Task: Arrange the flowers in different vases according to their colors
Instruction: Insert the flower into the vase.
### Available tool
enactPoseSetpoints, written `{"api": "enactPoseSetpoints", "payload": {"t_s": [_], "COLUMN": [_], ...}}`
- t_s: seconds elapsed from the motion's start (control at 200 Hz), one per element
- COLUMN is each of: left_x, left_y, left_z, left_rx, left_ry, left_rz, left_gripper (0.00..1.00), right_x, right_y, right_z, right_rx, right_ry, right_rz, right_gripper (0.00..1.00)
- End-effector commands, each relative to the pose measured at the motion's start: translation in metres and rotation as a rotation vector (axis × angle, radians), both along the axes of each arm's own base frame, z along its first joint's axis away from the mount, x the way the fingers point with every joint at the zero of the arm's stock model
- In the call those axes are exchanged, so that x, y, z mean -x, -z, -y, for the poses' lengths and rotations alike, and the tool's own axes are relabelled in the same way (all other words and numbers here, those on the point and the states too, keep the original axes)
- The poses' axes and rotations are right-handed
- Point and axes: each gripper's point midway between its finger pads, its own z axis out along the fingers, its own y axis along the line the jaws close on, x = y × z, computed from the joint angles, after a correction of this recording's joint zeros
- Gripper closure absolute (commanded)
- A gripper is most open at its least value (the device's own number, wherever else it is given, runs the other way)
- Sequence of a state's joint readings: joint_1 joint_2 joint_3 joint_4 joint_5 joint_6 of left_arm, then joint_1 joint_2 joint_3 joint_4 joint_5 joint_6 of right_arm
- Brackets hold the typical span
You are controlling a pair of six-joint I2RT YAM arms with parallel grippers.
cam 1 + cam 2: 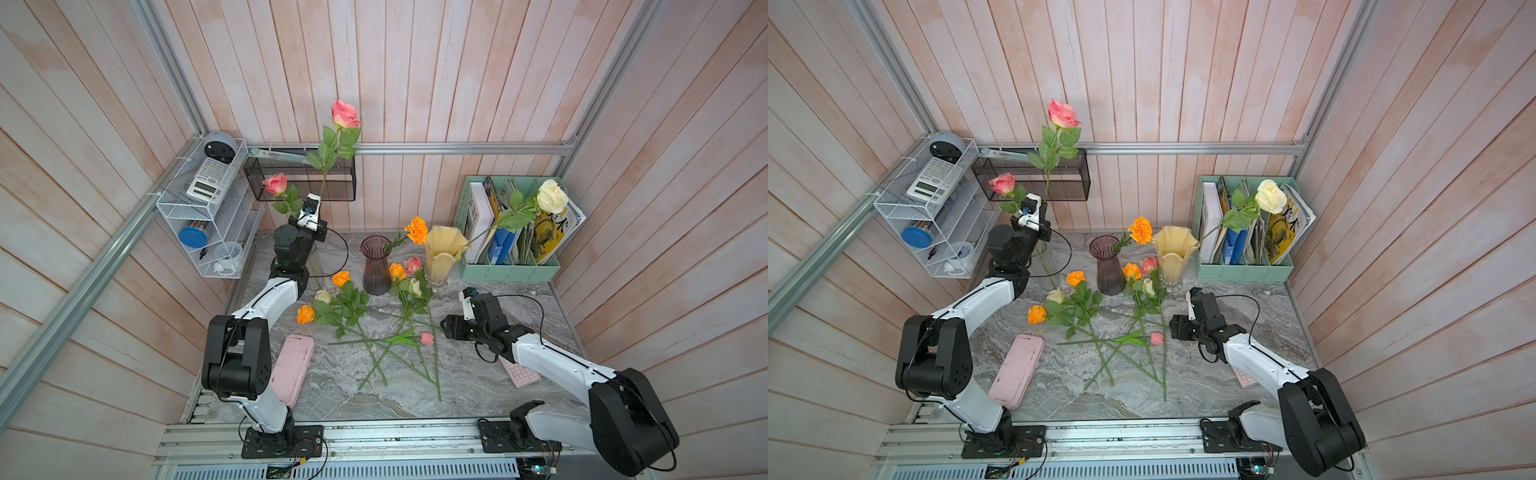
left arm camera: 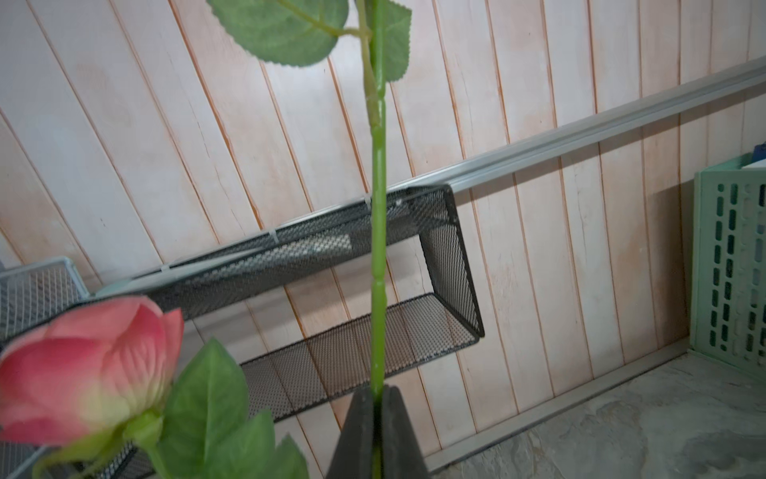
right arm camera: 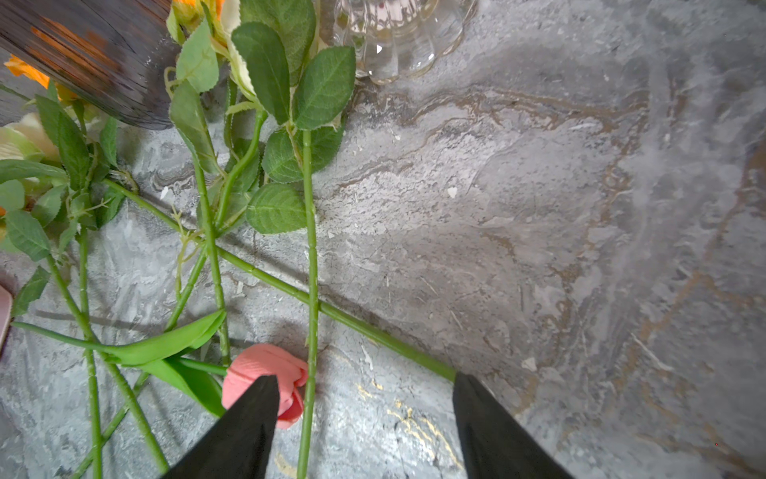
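Observation:
The green stem sinks into the clear vase (image 1: 315,262) below next as my left gripper lowers. My left gripper then releases the stem beside the matching pink rose.
My left gripper (image 2: 376,392) is shut on the green stem of a tall pink rose (image 1: 345,114), held upright at the back left. Beside it stands a second pink rose (image 2: 83,365); the clear vase is mostly hidden behind that arm. The purple vase (image 1: 375,266) holds an orange marigold (image 1: 416,230). A cream rose (image 1: 552,196) leans out of the yellow vase (image 1: 442,253). Several orange, cream and pink flowers (image 1: 340,277) lie crossed on the table. My right gripper (image 3: 364,379) is open low over the table, with the pink tulip (image 3: 265,365) at one fingertip.
A mint file holder (image 1: 511,266) stands at the back right, and a black mesh basket (image 1: 299,183) hangs on the back wall. A white wire shelf (image 1: 199,208) is on the left wall. A pink case (image 1: 293,368) lies front left, a pink keypad (image 1: 519,374) under the right arm.

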State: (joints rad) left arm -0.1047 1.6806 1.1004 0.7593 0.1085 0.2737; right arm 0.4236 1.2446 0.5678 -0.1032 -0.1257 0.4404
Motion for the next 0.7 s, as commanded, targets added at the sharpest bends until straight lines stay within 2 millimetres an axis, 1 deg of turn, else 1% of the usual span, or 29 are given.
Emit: {"api": "enactPoseSetpoints", "payload": {"t_s": [0.0, 0.11, 0.185, 0.245, 0.265, 0.31, 0.37, 0.395, 0.42, 0.44, 0.51, 0.595, 0.655, 0.68, 0.695], "left_x": [0.014, 0.017, 0.019, 0.022, 0.022, 0.026, 0.031, 0.033, 0.036, 0.038, 0.046, 0.063, 0.079, 0.087, 0.091], "left_y": [-0.004, 0.012, 0.017, 0.018, 0.018, 0.013, 0.010, 0.007, 0.003, 0.002, -0.004, -0.016, -0.029, -0.035, -0.035], "left_z": [-0.019, -0.026, -0.029, -0.033, -0.034, -0.036, -0.038, -0.038, -0.039, -0.040, -0.042, -0.040, -0.035, -0.030, -0.025], "left_rx": [0.103, 0.124, 0.138, 0.145, 0.151, 0.162, 0.164, 0.170, 0.173, 0.174, 0.176, 0.180, 0.191, 0.194, 0.191], "left_ry": [-0.071, -0.106, -0.124, -0.138, -0.145, -0.154, -0.160, -0.163, -0.166, -0.170, -0.180, -0.180, -0.170, -0.148, -0.136], "left_rz": [0.072, 0.050, 0.039, 0.036, 0.033, 0.036, 0.024, 0.022, 0.020, 0.017, 0.015, 0.028, 0.030, 0.029, 0.018], "left_gripper": [1.00, 0.97, 0.91, 0.87, 0.83, 0.71, 0.63, 0.56, 0.44, 0.40, 0.34, 0.32, 0.31, 0.30, 0.30], "right_x": [-0.001, 0.003, 0.006, 0.008, 0.009, 0.010, 0.013, 0.014, 0.015, 0.016, 0.019, 0.023, 0.026, 0.027, 0.029], "right_y": [-0.009, -0.014, -0.019, -0.022, -0.022, -0.025, -0.027, -0.028, -0.030, -0.030, -0.034, -0.038, -0.041, -0.042, -0.042], "right_z": [-0.006, -0.007, -0.006, -0.004, -0.004, -0.003, -0.001, -0.001, 0.000, 0.000, 0.002, 0.004, 0.006, 0.006, 0.007], "right_rx": [-0.022, -0.021, -0.020, -0.022, -0.024, -0.031, -0.037, -0.042, -0.046, -0.049, -0.062, -0.081, -0.087, -0.088, -0.088], "right_ry": [-0.030, -0.055, -0.064, -0.057, -0.053, -0.047, -0.044, -0.044, -0.041, -0.039, -0.034, -0.037, -0.033, -0.032, -0.031], "right_rz": [-0.004, -0.001, 0.009, 0.017, 0.020, 0.029, 0.040, 0.047, 0.057, 0.061, 0.087, 0.124, 0.140, 0.145, 0.145], "right_gripper": [0.27, 0.27, 0.27, 0.27, 0.27, 0.27, 0.27, 0.27, 0.27, 0.27, 0.27, 0.27, 0.27, 0.27, 0.27]}}
